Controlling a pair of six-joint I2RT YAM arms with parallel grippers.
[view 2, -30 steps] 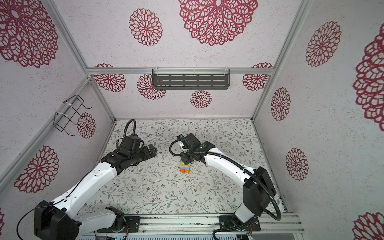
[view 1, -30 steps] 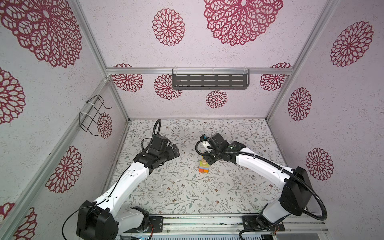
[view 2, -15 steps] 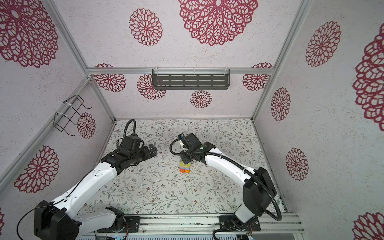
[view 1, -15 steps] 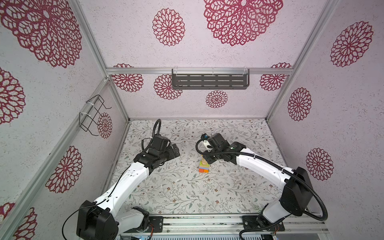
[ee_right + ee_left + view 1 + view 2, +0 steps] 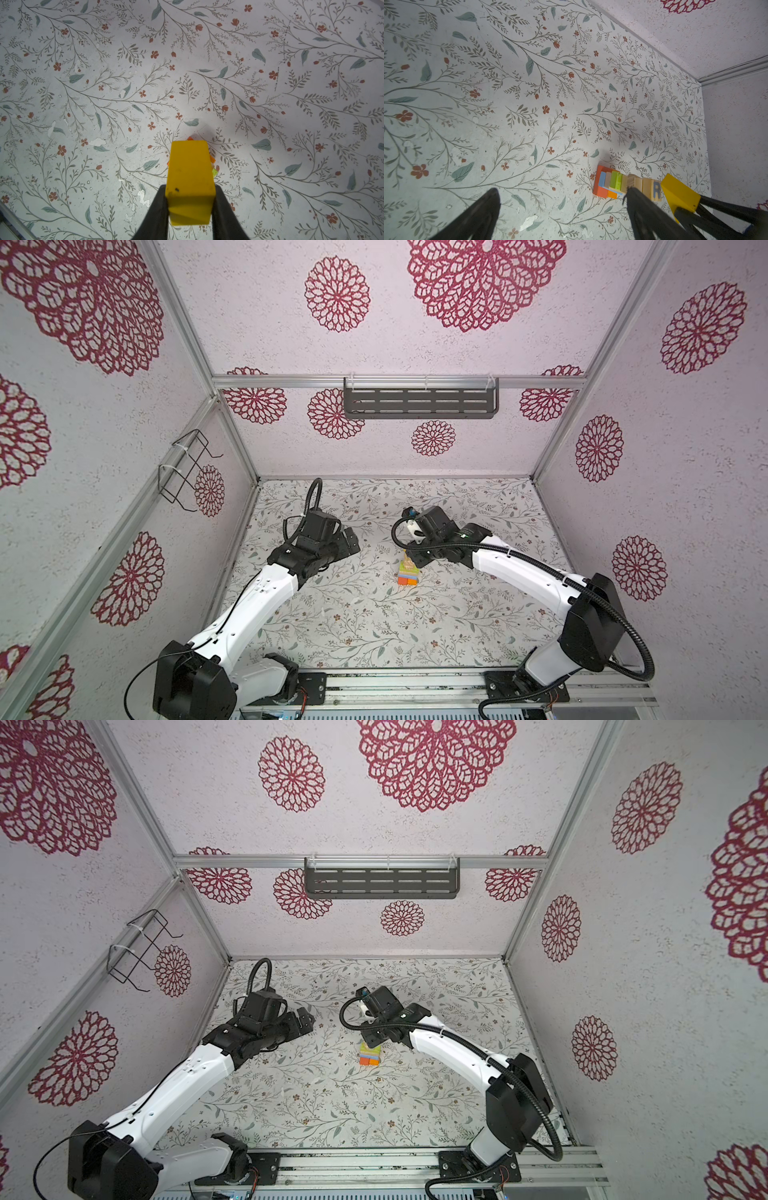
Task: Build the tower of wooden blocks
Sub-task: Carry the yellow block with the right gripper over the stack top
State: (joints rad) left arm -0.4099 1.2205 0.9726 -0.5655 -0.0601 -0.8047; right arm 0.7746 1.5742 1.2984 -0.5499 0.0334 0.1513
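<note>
My right gripper should next lower the yellow roof-shaped block a little onto the top cube printed R and let it go, because that cube is just below.
The tower stands mid-table, a narrow stack on an orange and red base. The left wrist view shows its layers: blue, tan, lime-green, then natural-wood cubes, the top one printed with an R. My right gripper hangs straight above the tower, shut on the yellow roof-shaped block. That block sits at the top cube; I cannot tell if it rests on it. My left gripper is open and empty, left of the tower.
A grey slotted shelf hangs on the back wall and a wire rack on the left wall. Walls close the floral table on three sides. The arms' rail runs along the front.
</note>
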